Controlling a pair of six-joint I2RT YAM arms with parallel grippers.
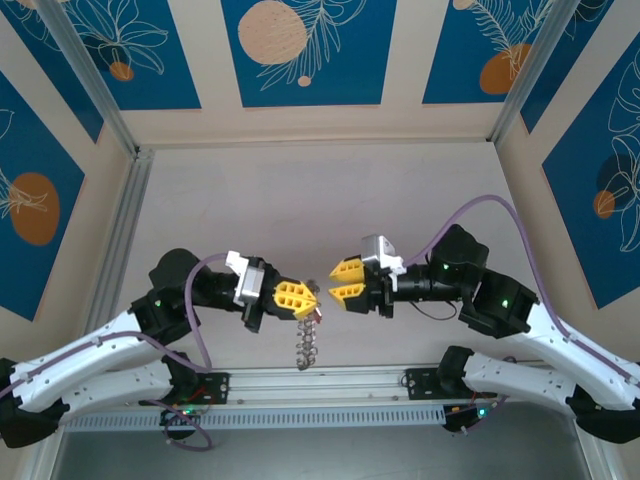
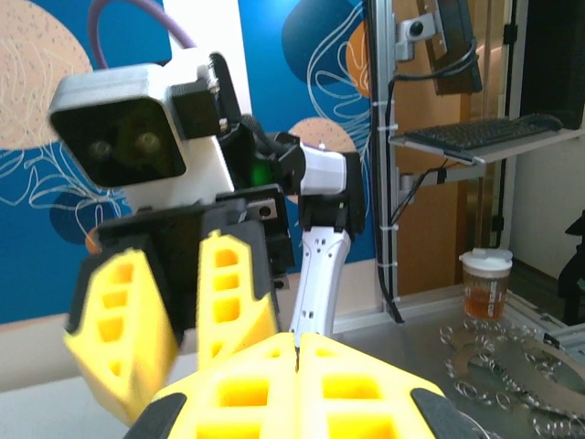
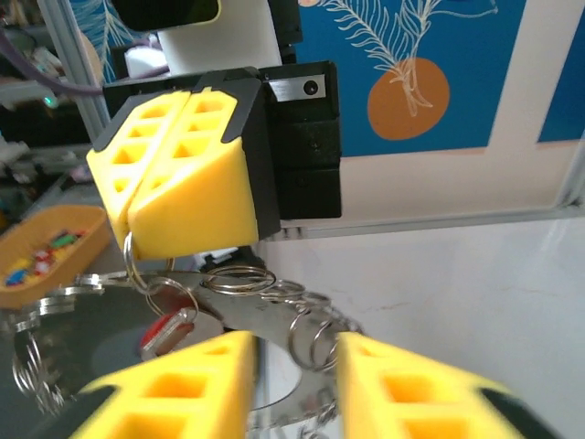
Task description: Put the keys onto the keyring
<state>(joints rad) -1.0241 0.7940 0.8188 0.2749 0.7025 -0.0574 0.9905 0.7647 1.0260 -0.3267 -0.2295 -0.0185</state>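
Note:
My left gripper comes down next, fingertips tilting downward, and releases the hanging keyring flat onto the clear spot below, since bare tabletop lies there.
My left gripper [image 1: 312, 297] is shut on the keyring [image 1: 305, 342], a flat silvery ring fringed with small split rings that hangs below its fingertips. A small red-headed piece [image 1: 318, 316] dangles just under those tips. In the right wrist view the left gripper [image 3: 126, 230] pinches a thin loop, and the keyring [image 3: 274, 315] with the red piece [image 3: 169, 329] lies just beyond my right gripper [image 3: 292, 347]. My right gripper [image 1: 333, 282] faces the left one a short gap away, open, holding nothing. The left wrist view has the shut left gripper [image 2: 297, 343] and the keyring [image 2: 498, 366] at lower right.
An aluminium rail [image 1: 320, 383] runs along the near edge between the arm bases. An orange tray [image 3: 41, 251] of small coloured bits sits at the left. Outside the cell stand a cup of brown liquid [image 2: 484, 285] and a keyboard shelf [image 2: 484, 137].

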